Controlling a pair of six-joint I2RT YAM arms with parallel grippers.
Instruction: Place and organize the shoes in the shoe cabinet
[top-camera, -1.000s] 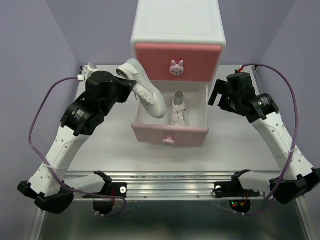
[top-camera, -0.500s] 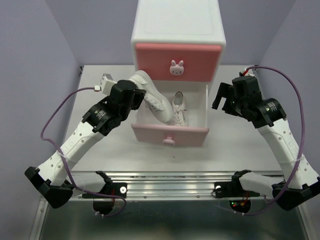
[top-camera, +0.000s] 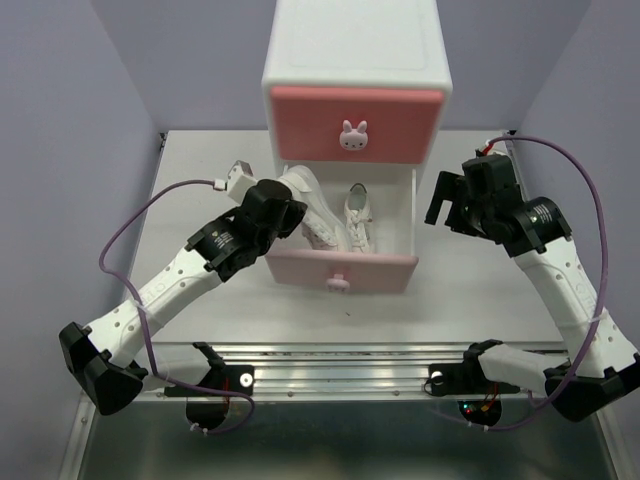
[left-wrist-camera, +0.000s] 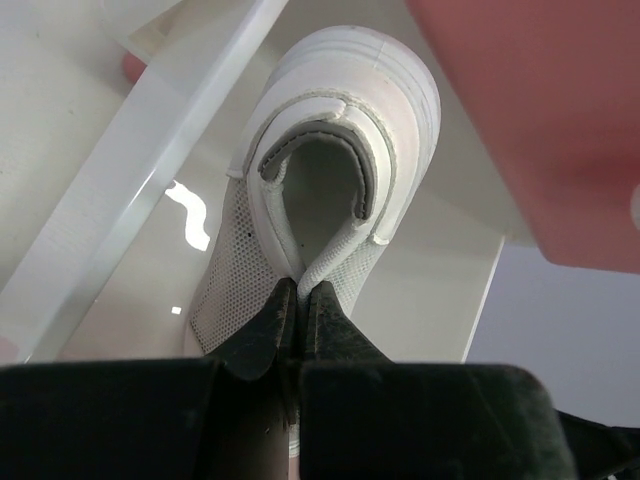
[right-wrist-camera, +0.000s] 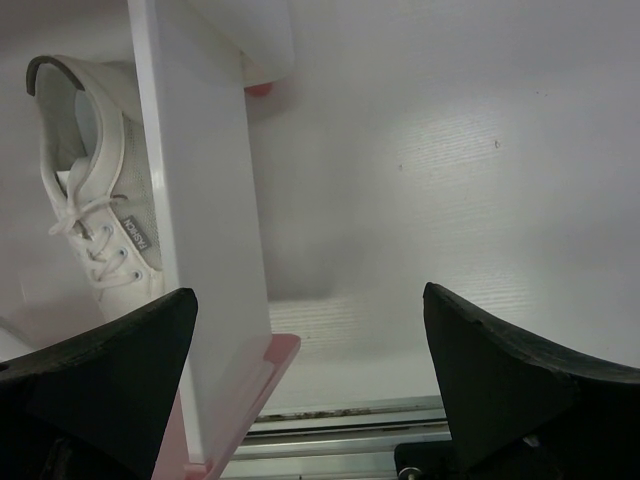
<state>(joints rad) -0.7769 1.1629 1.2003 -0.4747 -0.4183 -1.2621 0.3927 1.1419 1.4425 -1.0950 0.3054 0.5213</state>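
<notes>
The slanted shoe should next turn with my left gripper to line up with the other, go down onto the pink drawer's bottom (top-camera: 298, 238) (left-wrist-camera: 165, 280) beside it below, and be released.
The shoe cabinet (top-camera: 355, 60) stands at the back, its upper drawer (top-camera: 355, 118) shut and its pale pink lower drawer (top-camera: 340, 270) pulled out. One white shoe (top-camera: 357, 220) lies in the drawer's right half; it also shows in the right wrist view (right-wrist-camera: 95, 200). My left gripper (top-camera: 287, 212) is shut on the collar of the second white shoe (top-camera: 318, 212) and holds it tilted in the drawer's left half. In the left wrist view my gripper (left-wrist-camera: 298, 300) pinches the shoe's (left-wrist-camera: 340, 120) mesh edge. My right gripper (top-camera: 447, 205) is open and empty, right of the drawer. The orange shoes are out of view.
The drawer's white right wall (right-wrist-camera: 200, 200) stands just left of my right gripper (right-wrist-camera: 310, 350). The white table (top-camera: 470, 280) runs to a metal rail (top-camera: 340, 355) at the near edge. Purple walls close in both sides.
My left arm has moved right and down, carrying the white shoe from above the drawer's left edge into the open drawer. The right arm has barely moved.
</notes>
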